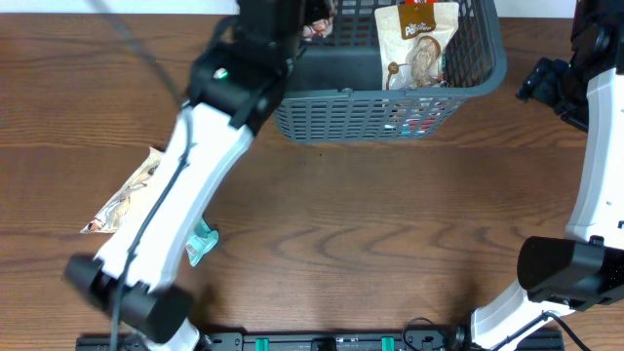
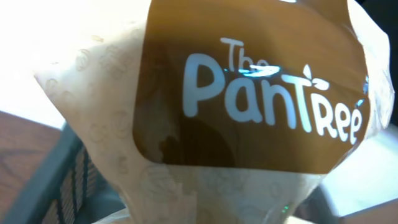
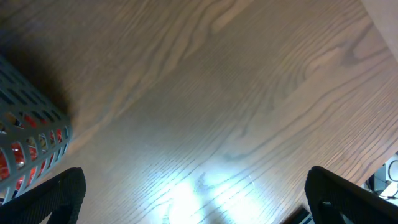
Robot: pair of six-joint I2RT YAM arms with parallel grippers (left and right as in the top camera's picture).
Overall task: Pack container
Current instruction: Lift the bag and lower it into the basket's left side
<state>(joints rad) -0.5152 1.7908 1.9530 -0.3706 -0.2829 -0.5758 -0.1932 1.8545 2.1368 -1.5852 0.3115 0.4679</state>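
Observation:
The part of the basket's bottom beside the packet already lying inside is bare and empty, so my left gripper should next go down toward it and let go of the held packet there.
The container (image 1: 343,109), a dark grey slotted basket, stands at the table's far edge. A cream and brown PanTree snack packet (image 1: 419,44) lies inside it, with red items low behind the front wall. My left gripper (image 1: 310,24) hangs over the basket's left part. It is shut on another PanTree packet (image 2: 249,106), which fills the left wrist view and hides the fingers. My right gripper (image 3: 196,205) is open over bare wood right of the basket (image 3: 25,137), with nothing between its fingers (image 3: 351,199). From overhead, the right gripper (image 1: 548,83) sits beside the basket's right wall.
A cream snack packet (image 1: 127,195) lies on the table at the left, partly under my left arm. A small teal packet (image 1: 202,244) lies near it, toward the front. The right arm's base (image 1: 565,268) stands at the front right.

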